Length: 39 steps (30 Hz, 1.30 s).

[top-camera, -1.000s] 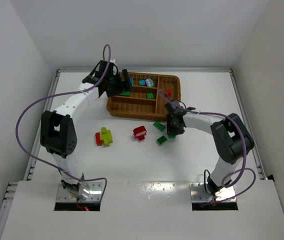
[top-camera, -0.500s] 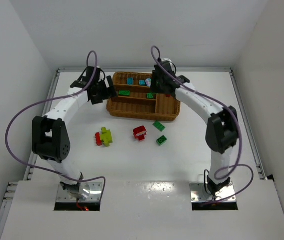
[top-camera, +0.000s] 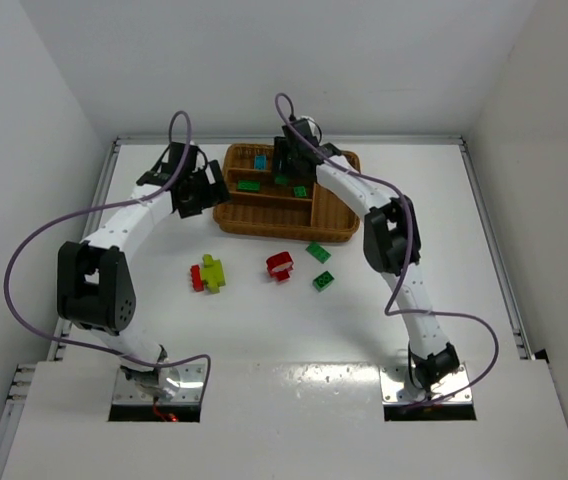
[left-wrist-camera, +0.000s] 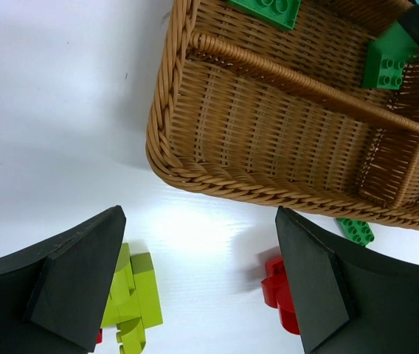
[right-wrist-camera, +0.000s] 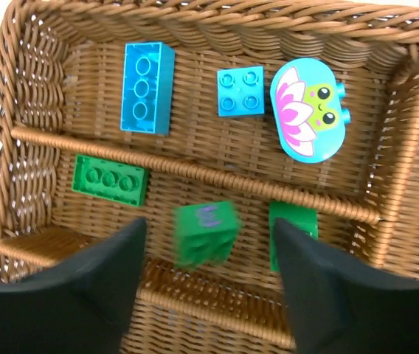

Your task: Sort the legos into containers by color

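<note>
The green brick beside the tray's near rim is outside the slot for green bricks, so the robot's right gripper will move back and down onto that brick next.
My right gripper [right-wrist-camera: 209, 221] hangs open over the wicker tray [right-wrist-camera: 40, 162]. A blurred green lego [right-wrist-camera: 206, 233] is loose between its fingers, above the middle slot. That slot also holds a long green brick [right-wrist-camera: 111, 181] and another green one [right-wrist-camera: 293, 225]. The far slot holds two blue bricks [right-wrist-camera: 147, 88] [right-wrist-camera: 240, 91] and a blue frog-face piece [right-wrist-camera: 309, 109]. My left gripper [left-wrist-camera: 198, 214] is open and empty above the table, beside the tray's left corner [left-wrist-camera: 195, 169]. A lime brick [top-camera: 212, 272], a red brick [top-camera: 280, 266] and two green bricks [top-camera: 318, 252] [top-camera: 323, 280] lie on the table.
A small red piece [top-camera: 196, 278] touches the lime brick's left side. The tray [top-camera: 334, 225] sits at the back centre, with white walls around the table. The right arm [top-camera: 389, 235] arches over the tray's right end.
The right arm swung from the table's green bricks up over the tray and opened; the green brick has left its jaws. The left gripper drew back left from the tray.
</note>
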Available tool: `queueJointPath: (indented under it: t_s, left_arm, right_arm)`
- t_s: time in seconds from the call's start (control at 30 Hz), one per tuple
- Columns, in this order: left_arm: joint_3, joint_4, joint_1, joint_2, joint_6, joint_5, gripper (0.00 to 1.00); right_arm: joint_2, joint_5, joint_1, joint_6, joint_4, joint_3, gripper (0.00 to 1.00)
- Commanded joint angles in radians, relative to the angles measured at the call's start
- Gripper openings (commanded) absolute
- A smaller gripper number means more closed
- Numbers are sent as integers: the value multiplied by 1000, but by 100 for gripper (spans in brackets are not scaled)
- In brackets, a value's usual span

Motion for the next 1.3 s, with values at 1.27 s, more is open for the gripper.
queueJointPath:
  t_s: [1.27]
  left_arm:
    - [-42,51,12,-76,-18,11,88]
  right_arm:
    - [-549,-81,65,-274,302,-1062,71]
